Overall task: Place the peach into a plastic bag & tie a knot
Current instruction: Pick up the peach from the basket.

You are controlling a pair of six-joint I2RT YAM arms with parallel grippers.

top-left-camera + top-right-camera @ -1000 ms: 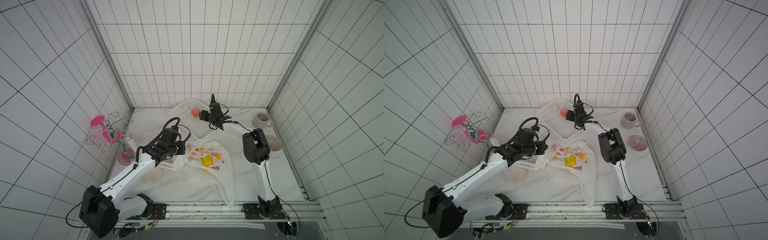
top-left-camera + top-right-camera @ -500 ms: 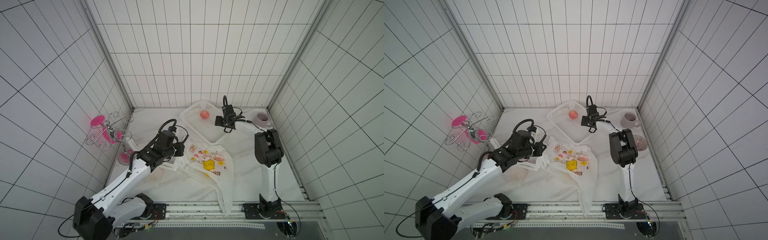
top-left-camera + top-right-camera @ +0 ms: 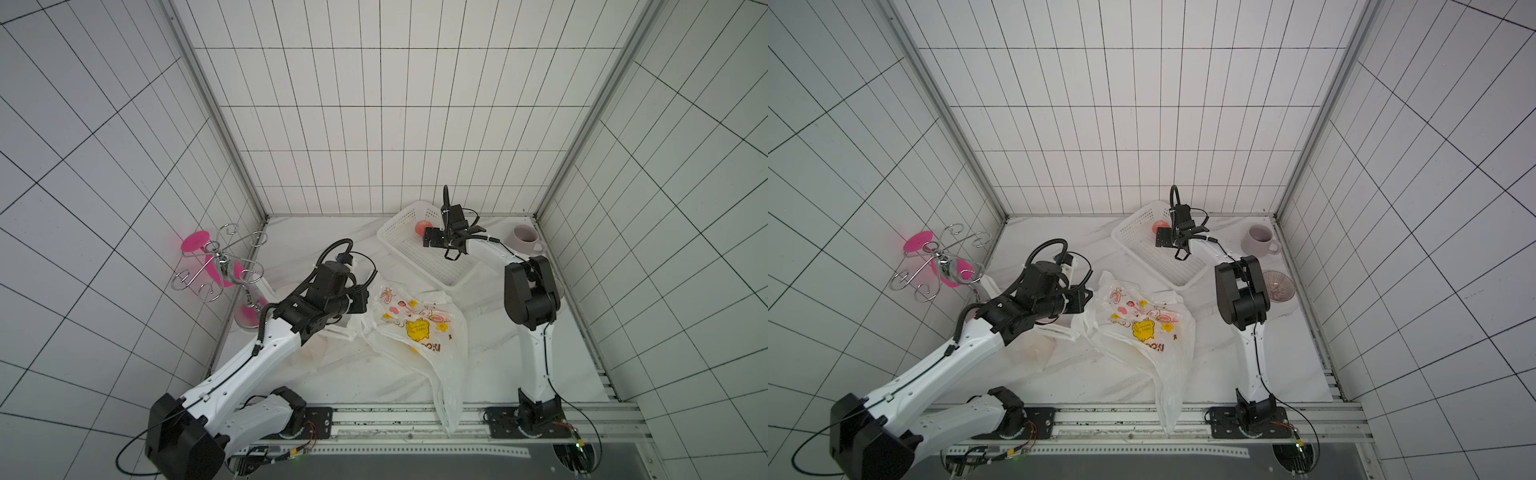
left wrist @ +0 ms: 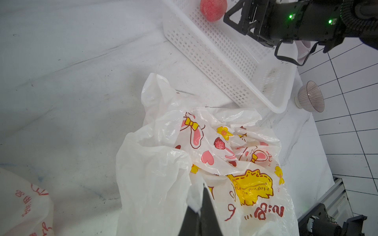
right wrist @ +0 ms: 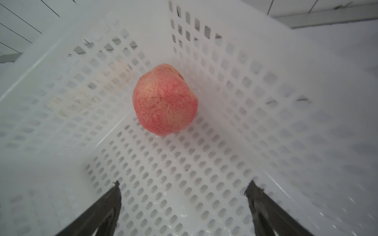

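Observation:
The peach lies beyond the fingers of my right gripper. My right gripper will next push outward inside the basket until its open fingers are around the peach, then close them.
A pink-red peach lies in a corner of the white perforated basket at the back. My right gripper is inside the basket just short of the peach, open wide, nothing between its fingers. The white printed plastic bag lies crumpled mid-table. My left gripper is shut on the bag's edge at its left side.
A second plastic bag with red print lies under my left arm. A mug and a ribbed glass bowl stand at the right. A silver wire rack stands at the left wall.
The basket with the peach has slid to the right together with my right gripper, whose jaws have spread wider. My left gripper stays shut on the bag's edge.

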